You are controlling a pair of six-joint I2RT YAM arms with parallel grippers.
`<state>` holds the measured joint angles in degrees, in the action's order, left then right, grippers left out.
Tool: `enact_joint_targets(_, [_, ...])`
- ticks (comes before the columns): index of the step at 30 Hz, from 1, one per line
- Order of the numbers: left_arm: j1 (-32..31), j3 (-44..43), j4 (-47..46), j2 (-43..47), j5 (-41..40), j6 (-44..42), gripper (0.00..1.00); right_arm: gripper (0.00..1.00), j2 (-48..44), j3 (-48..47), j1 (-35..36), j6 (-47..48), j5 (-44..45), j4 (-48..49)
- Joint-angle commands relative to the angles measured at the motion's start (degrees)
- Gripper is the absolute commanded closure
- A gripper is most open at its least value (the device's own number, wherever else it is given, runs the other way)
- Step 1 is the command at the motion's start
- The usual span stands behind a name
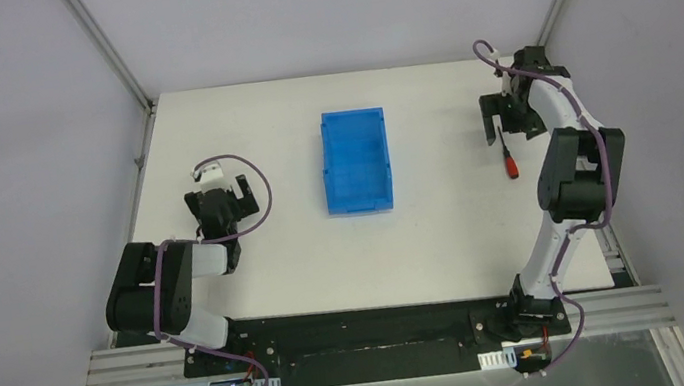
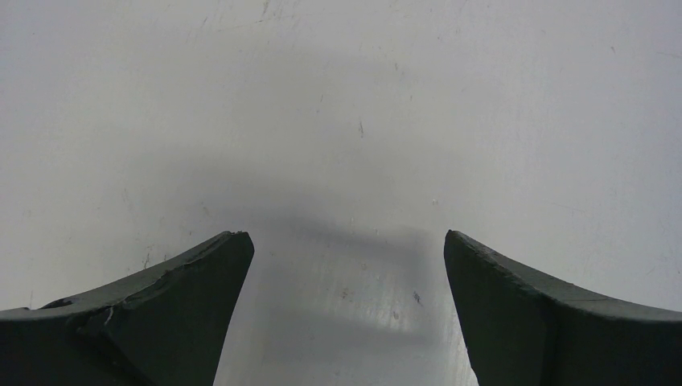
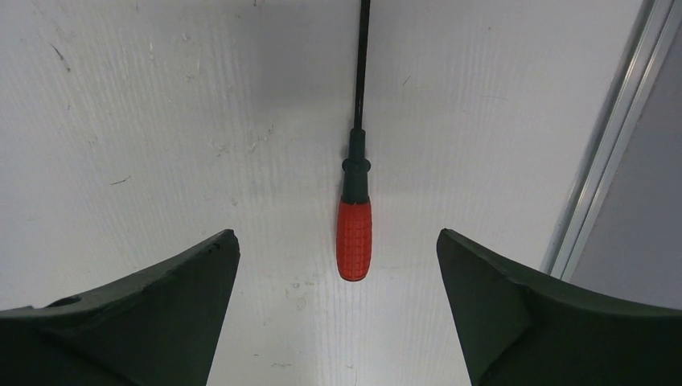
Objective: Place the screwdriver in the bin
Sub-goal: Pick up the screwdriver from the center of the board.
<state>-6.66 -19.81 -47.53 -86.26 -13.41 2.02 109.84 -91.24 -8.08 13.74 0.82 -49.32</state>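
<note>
Next I'll lower my right gripper toward the table and close it around the black collar [image 1: 506,153] [image 3: 355,178] beside the red handle, because the screwdriver already runs lengthwise between its open fingers.
The screwdriver [image 1: 512,163] lies on the white table at the right, its red handle toward the near side and its thin black shaft pointing away. In the right wrist view the screwdriver [image 3: 355,238] lies flat, its handle end level with my open fingertips. My right gripper [image 1: 504,130] [image 3: 337,233] is open, hovers over the screwdriver and touches nothing. The blue translucent bin [image 1: 355,161] stands at the table's middle, with nothing visible inside. My left gripper [image 1: 217,194] [image 2: 347,235] is open and empty over bare table, left of the bin.
A metal rail [image 3: 609,141] runs along the table's right edge, close to the screwdriver. Grey walls enclose the table [image 1: 444,229] at the back and sides. Both arm bases sit on the black bar at the near edge.
</note>
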Motion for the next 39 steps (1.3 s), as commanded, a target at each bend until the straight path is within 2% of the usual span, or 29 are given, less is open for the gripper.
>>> enact_joint_targets(1, [0.2, -0.8, -1.1, 0.1, -0.7, 0.4, 0.01, 0.02, 1.6, 0.3, 0.2, 1.0, -0.2, 2.3])
enact_joint_targets(10, [0.2, -0.8, -1.1, 0.0, -0.8, 0.4, 0.01, 0.03, 7.3, -0.3, 0.2, 0.1, -0.4, 2.8])
enact_joint_targets(24, [0.2, -0.8, -1.1, 0.1, -0.7, 0.4, 0.01, 0.04, 11.2, 1.3, -0.7, -0.3, -0.4, 4.3])
enact_joint_targets(30, [0.3, -0.8, -1.0, 0.0, -0.8, 0.4, 0.01, 0.06, 12.0, 2.5, -2.7, -1.0, -4.4, 4.5])
enact_joint_targets(39, [0.2, -0.8, -1.1, 0.0, -0.7, 0.4, 0.01, 0.13, 13.2, 3.7, -4.0, 0.4, -5.2, 4.4])
